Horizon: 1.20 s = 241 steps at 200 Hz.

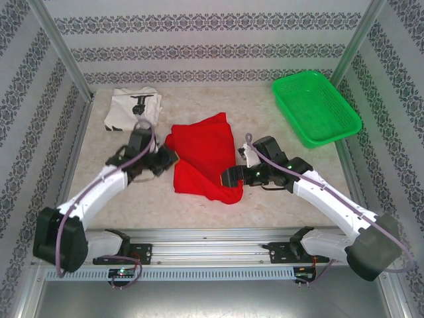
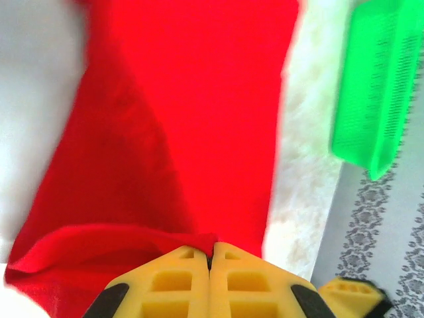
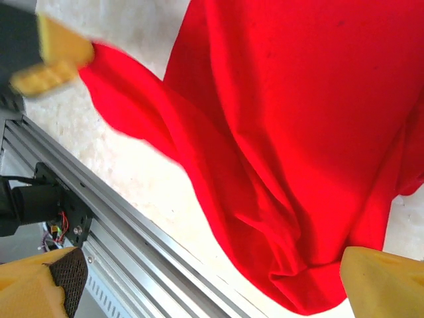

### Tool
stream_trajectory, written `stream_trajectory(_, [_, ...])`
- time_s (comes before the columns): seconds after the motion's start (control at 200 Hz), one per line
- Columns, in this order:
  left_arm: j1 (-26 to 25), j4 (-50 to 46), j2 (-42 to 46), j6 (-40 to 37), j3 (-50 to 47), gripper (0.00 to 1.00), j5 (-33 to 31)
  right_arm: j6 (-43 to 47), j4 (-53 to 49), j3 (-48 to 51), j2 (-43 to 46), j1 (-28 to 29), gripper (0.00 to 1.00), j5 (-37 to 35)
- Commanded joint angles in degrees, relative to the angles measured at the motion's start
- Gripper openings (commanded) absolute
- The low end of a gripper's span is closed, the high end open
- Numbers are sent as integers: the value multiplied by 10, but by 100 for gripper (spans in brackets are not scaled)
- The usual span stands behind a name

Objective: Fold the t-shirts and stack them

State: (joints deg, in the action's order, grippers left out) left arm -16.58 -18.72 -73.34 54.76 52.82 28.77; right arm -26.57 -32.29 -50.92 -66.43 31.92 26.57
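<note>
The red t-shirt (image 1: 202, 159) is crumpled, so the robot's left gripper needs to move back and down onto the bare tabletop (image 1: 159, 215) beside the aluminium bar and let go of the fold of the t-shirt.
The red t-shirt (image 1: 202, 159) lies loosely crumpled in the middle of the table. My left gripper (image 1: 169, 158) is at its left edge, jaws shut on a fold of the red cloth (image 2: 185, 119), which is pinched between the yellow fingertips (image 2: 192, 255). My right gripper (image 1: 228, 177) hovers open over the shirt's near right corner (image 3: 298, 132), its yellow fingers (image 3: 384, 281) spread wide with nothing between them. The white t-shirt (image 1: 132, 108) with a black graphic lies folded at the back left, apart from both grippers.
A green mesh basket (image 1: 317, 106) stands at the back right, also seen past the shirt (image 2: 371, 86). The aluminium rail (image 3: 132, 225) runs along the table's near edge, close to the red shirt's corner. Patterned walls enclose the table.
</note>
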Motion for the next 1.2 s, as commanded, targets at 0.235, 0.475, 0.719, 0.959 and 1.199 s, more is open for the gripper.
stream_trajectory(0.235, [73, -172, -36, -241, 223, 0, 79, 6, 11, -42, -8, -27, 98, -10])
stream_trajectory(0.475, [73, -71, 164, -136, -104, 0, 82, -7, 23, -35, -23, -26, 98, -3])
stream_trajectory(0.719, [72, -143, 375, -64, -292, 0, 63, 3, 15, -59, -55, -23, 98, 7])
stream_trajectory(0.959, [58, -191, 446, -8, -341, 0, 34, 9, 10, -79, -87, -16, 98, 17])
stream_trajectory(1.199, [52, -206, 381, 7, -345, 0, -1, 11, 7, -86, -104, -11, 98, 20])
